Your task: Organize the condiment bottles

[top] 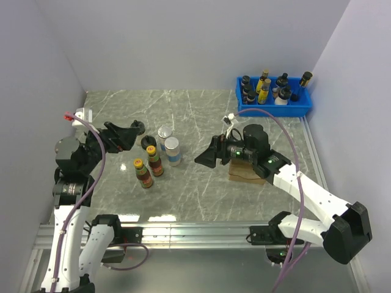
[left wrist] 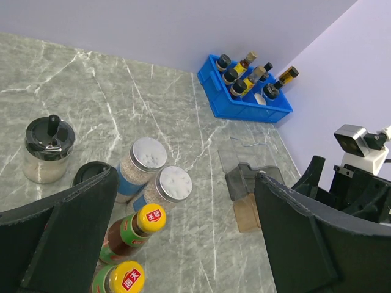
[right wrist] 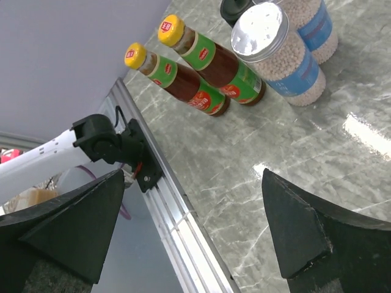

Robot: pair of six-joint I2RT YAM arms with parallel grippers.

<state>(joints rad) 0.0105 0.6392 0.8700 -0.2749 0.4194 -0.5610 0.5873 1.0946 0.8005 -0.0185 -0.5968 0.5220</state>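
My right gripper swings to the left in the top view next and tilts down over the second jar's silver lid [top: 171, 143] [right wrist: 260, 32], since that jar stands nearest.
Two brown sauce bottles with yellow caps [top: 142, 173] [top: 154, 160] stand side by side left of centre. Two white silver-lidded jars [top: 165, 133] [top: 173, 151] stand just behind them. Two squat glass jars with black knobbed lids [top: 148, 143] [top: 140, 127] stand to their left. My left gripper [top: 129, 135] is open and empty beside the black-lidded jars. In the left wrist view [left wrist: 185, 177] the jars [left wrist: 145, 160] and sauce bottles [left wrist: 146, 221] lie below its jaws. My right gripper [top: 206, 152] is open and empty, right of the group. The right wrist view [right wrist: 194, 177] shows the sauce bottles [right wrist: 177, 73] ahead.
A blue bin [top: 273, 97] crowded with dark and yellow bottles stands at the back right, also in the left wrist view [left wrist: 244, 101]. A brown block [top: 244, 171] lies under the right arm. The table's metal front rail [right wrist: 177, 213] runs along its near edge.
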